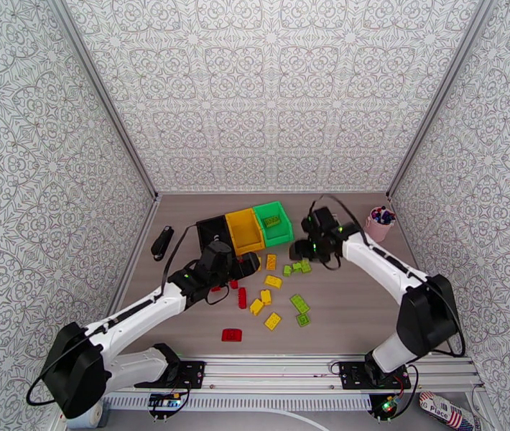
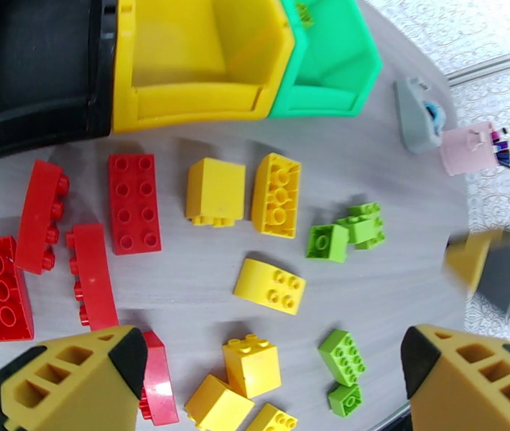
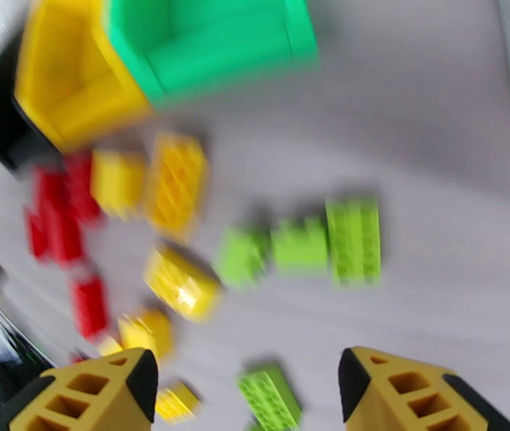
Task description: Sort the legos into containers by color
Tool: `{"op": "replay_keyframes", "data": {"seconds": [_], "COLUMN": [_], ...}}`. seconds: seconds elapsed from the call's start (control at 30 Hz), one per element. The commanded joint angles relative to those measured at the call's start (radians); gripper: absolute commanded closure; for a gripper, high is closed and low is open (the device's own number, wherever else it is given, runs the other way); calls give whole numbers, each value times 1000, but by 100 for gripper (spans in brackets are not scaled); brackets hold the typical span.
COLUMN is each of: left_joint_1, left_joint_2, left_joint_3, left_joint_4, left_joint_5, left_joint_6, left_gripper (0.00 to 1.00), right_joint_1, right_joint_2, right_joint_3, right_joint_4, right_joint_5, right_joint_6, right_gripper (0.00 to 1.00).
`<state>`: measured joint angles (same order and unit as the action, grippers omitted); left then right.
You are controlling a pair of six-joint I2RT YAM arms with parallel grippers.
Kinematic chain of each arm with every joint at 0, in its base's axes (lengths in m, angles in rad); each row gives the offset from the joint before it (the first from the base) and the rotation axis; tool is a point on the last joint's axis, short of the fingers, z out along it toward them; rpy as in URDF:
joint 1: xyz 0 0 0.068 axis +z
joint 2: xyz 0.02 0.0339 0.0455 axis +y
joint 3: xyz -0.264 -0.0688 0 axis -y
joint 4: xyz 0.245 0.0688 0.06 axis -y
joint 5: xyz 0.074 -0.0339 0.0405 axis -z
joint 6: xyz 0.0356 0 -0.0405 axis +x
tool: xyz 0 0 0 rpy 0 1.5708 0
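The longer front green brick is below and back from the robot's right gripper, clear of the yellow bricks, so the robot will draw back and lower its open fingers on both sides of that brick.
The joined bins stand at the back: black (image 1: pixel 210 230), yellow (image 1: pixel 244 231) and green (image 1: pixel 273 223), the green one with a green brick inside. Red, yellow and green legos lie scattered in front of them. My left gripper (image 1: pixel 246 266) hovers open by the black bin, over red bricks (image 2: pixel 134 202) and yellow bricks (image 2: pixel 215 192); its fingers (image 2: pixel 68 382) hold nothing. My right gripper (image 1: pixel 300 249) is open above the green cluster (image 1: pixel 297 267). The blurred right wrist view shows green bricks (image 3: pixel 305 246) ahead of the open right gripper (image 3: pixel 248 375), with the green bin (image 3: pixel 212 37) beyond.
A pink cup (image 1: pixel 379 224) with pens stands at the back right. A black device (image 1: pixel 161 242) lies at the left by the wall. One red brick (image 1: pixel 231 335) sits alone near the front edge. Patterned walls enclose the table on three sides.
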<state>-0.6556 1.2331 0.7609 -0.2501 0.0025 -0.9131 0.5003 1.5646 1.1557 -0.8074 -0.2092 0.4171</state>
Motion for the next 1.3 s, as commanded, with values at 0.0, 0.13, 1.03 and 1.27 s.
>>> {"op": "replay_keyframes", "data": {"seconds": [0.0,0.13,1.03,1.27], "left_joint_1": [-16,-17,-16,-22], "left_joint_2": [21,22,-108,-62], "left_joint_3": [-8,-11,-131,-93], "left_joint_4": [12,22,4,17], "left_joint_5": [-32,-38,-67,-36], "left_joint_6": [-24,-36,-93,-70], "left_gripper": [1,1,1,1], "right_joint_1": [60,125,241,236], "right_joint_2": [-56,-80,163,175], "right_joint_3": [-101,-174,-131,-97], "right_joint_4": [-19,6,6,4], "right_joint_5": [9,14,239,291], "right_joint_6": [-9,17,40,55], "right_gripper": [29,28,53,67]}}
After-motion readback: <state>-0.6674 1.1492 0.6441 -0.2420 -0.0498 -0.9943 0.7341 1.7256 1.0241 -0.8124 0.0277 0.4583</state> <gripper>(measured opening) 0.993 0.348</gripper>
